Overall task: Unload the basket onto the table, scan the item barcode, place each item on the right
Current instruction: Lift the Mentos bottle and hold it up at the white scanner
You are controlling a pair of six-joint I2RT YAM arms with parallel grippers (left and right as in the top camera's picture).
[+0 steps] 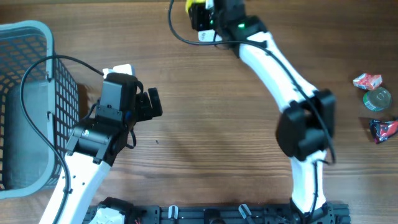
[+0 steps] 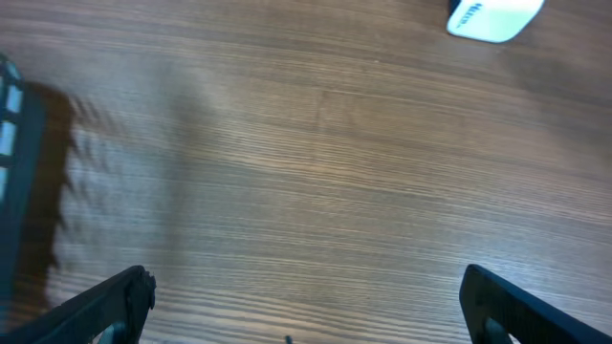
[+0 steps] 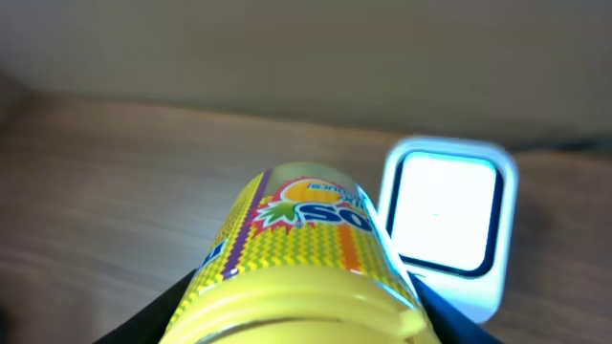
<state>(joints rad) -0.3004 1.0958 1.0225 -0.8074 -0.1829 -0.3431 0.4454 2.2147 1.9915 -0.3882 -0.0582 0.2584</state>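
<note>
The spot on the wood beside the red packet is empty. My right gripper should next hold the bottle at the scanner [image 3: 447, 220], and only then swing toward the red packet and go down to release the bottle on that spot.
In the right wrist view, a yellow bottle [image 3: 306, 258] with a colourful label fills the foreground, and my right gripper [image 3: 306, 320] is shut on it, a dark finger on each side. Just beyond it on the right stands a white scanner [image 3: 447, 220] with a glowing window. From overhead, the bottle [image 1: 194, 5] and the right gripper [image 1: 203, 15] are at the table's far edge. My left gripper [image 1: 152, 104] hovers over bare wood at the left, and its fingers [image 2: 115, 301] are spread wide around nothing. No barcode shows.
A light blue wire basket [image 1: 28, 31] stands at the far left. A red packet [image 1: 367, 80], a green round tin [image 1: 377, 98] and a dark packet [image 1: 384, 129] lie at the right edge. A white object [image 2: 492, 17] lies ahead of the left gripper.
</note>
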